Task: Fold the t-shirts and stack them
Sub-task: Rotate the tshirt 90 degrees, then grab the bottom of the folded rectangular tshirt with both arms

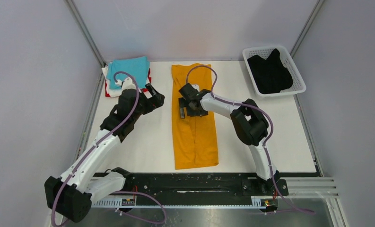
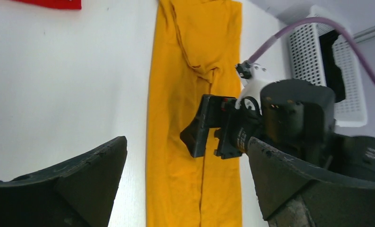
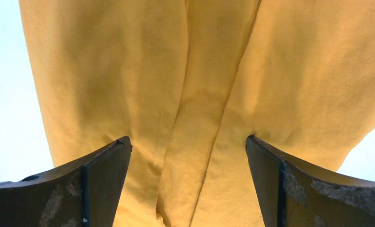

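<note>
My left gripper swings back and down onto the shirt's near corner [image 1: 177,166] on its own side next, since the shirt is folded lengthwise and that end lies uncovered.
An orange-yellow t-shirt [image 1: 195,137] lies folded lengthwise into a long strip down the middle of the table. My right gripper [image 1: 185,110] stands open over its upper half. In the right wrist view both fingertips [image 3: 121,144] press into the cloth [image 3: 209,71], straddling the centre fold, with the gripper [image 3: 187,140] open. My left gripper [image 1: 158,97] hovers open and empty just left of the strip. The left wrist view shows the shirt [image 2: 176,109] between its open jaws. A turquoise t-shirt [image 1: 127,70] tops a stack with white [image 1: 110,85] and red [image 1: 149,77] ones at the back left. A black t-shirt [image 1: 269,73] lies in the basket.
A white lattice basket [image 1: 296,71] sits at the back right corner. Grey walls close in the table on both sides and behind. The right arm's wrist [image 2: 289,118] fills the right of the left wrist view. A black rail [image 1: 190,182] runs along the near edge.
</note>
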Controlling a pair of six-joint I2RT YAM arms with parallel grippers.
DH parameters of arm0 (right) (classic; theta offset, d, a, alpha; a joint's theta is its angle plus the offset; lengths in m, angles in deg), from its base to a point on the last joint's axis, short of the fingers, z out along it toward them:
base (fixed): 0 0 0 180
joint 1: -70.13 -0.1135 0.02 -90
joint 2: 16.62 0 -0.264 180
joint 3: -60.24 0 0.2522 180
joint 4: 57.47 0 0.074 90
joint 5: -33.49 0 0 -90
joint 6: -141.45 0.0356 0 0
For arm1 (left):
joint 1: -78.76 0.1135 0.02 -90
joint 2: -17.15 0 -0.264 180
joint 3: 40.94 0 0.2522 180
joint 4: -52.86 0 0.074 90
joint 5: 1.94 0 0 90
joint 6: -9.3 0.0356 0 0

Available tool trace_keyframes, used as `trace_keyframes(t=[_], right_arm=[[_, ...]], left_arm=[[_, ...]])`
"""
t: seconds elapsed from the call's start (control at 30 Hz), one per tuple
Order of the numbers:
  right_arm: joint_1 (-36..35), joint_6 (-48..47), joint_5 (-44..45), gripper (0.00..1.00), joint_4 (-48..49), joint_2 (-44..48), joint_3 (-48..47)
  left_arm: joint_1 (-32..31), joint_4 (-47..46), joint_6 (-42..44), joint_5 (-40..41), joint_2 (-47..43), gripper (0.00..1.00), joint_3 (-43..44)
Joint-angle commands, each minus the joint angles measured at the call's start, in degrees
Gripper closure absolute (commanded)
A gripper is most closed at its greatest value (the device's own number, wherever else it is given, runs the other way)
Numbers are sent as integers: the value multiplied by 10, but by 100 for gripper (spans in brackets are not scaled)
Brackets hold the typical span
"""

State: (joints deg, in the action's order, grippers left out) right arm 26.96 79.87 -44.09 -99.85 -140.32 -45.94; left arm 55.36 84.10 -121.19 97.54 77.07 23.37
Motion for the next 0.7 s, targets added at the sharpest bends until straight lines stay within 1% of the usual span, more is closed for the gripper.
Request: trace_keyframes(t=[0.0,0.07,0.17,0.27,0.37,0.4,0.47,0.6,0.67], right_arm=[[14,-1,-51,1,-38,2,-48],[15,-15,-54,1,-15,46,-15],[15,-26,-55,1,30,147,67],[14,-12,-51,0,68,262,187],[14,39,-61,0,103,371,336],[13,55,-73,1,115,401,383],[12,87,-105,0,124,463,457],[-7,117,-154,1,115,531,534],[-16,127,-179,2,119,550,565]], left_arm=[[0,-3,10,-32,-40,1,5],[-1,-4,10,-77,-49,1,-14],[-7,-3,1,-148,-59,1,-58],[-27,-4,-16,-201,-69,2,-126],[-53,-1,-37,-238,-76,7,-184],[-66,-1,-48,-245,-80,7,-202],[-113,-2,-72,-250,-80,9,-229],[-196,-3,-110,-253,-52,15,-258],[-224,0,-126,-249,-36,19,-269]])
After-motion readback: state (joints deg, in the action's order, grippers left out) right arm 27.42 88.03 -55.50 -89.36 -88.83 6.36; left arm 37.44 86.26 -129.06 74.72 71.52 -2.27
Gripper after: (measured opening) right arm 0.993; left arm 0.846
